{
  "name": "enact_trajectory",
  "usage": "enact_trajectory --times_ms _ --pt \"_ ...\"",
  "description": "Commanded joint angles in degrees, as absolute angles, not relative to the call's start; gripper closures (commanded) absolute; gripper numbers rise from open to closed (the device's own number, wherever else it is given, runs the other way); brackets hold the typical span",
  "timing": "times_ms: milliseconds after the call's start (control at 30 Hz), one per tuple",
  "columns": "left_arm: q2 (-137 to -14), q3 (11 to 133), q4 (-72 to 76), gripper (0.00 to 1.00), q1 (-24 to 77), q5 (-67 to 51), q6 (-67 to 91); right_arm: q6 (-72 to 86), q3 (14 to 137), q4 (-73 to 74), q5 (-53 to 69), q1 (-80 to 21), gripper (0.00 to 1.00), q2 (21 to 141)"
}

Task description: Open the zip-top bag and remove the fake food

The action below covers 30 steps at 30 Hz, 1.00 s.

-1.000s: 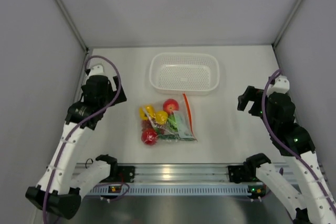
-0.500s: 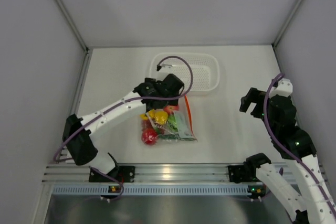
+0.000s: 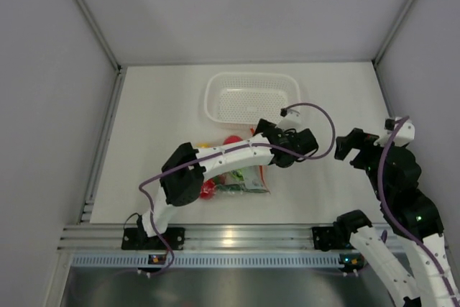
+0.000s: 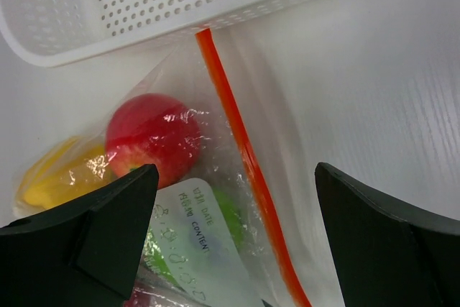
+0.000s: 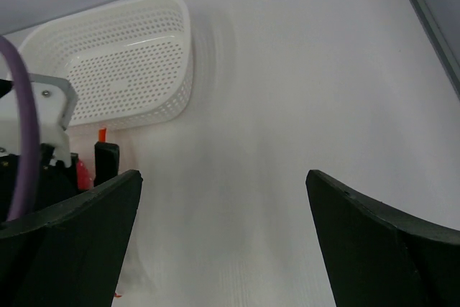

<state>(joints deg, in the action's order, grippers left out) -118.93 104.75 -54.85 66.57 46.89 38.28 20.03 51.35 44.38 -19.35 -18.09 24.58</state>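
I will next lower my left gripper onto the middle of the orange-red zip and close its fingers. That part of the zip is directly below, between the open fingers.
The zip-top bag (image 3: 244, 177) lies flat in the middle of the table, its orange-red zip strip (image 4: 241, 145) running along its right edge. Through the clear plastic I see the fake food: a red apple (image 4: 154, 138), a yellow piece (image 4: 65, 177) and something green (image 4: 231, 215) beside a white label. My left gripper (image 4: 236, 170) hovers open just above the strip, its arm stretched across the bag (image 3: 215, 159), which partly hides it from above. My right gripper (image 3: 348, 147) stands open over bare table to the right, with nothing between its fingers (image 5: 86, 213).
A white perforated basket (image 3: 251, 98) stands empty just behind the bag, its near rim (image 4: 180, 26) almost touching the strip's top end. Grey walls close in the table on three sides. A metal rail runs along the front edge (image 3: 230, 239).
The left arm has swung from the far left across the table and now reaches over the bag to its zip edge. The right arm shifted slightly right. Both grippers stayed open.
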Motion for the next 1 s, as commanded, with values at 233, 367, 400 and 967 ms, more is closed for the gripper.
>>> enact_trajectory --times_ms 233,367,400,967 --pt "-130.5 113.1 -62.3 0.12 67.0 55.7 38.8 19.1 49.6 42.5 -14.5 -17.5 0.01 20.0" --pt "-132.2 111.5 -62.0 0.20 66.4 56.1 39.8 19.2 48.7 42.1 -13.4 -17.5 0.01 19.3" --pt "-132.5 111.2 -62.0 0.21 66.3 56.2 39.9 19.2 48.6 42.0 -13.3 -17.5 0.01 19.2" --pt "-133.8 107.6 -61.8 0.72 64.2 53.7 42.4 19.2 48.5 41.9 -13.0 -17.5 0.01 18.8"
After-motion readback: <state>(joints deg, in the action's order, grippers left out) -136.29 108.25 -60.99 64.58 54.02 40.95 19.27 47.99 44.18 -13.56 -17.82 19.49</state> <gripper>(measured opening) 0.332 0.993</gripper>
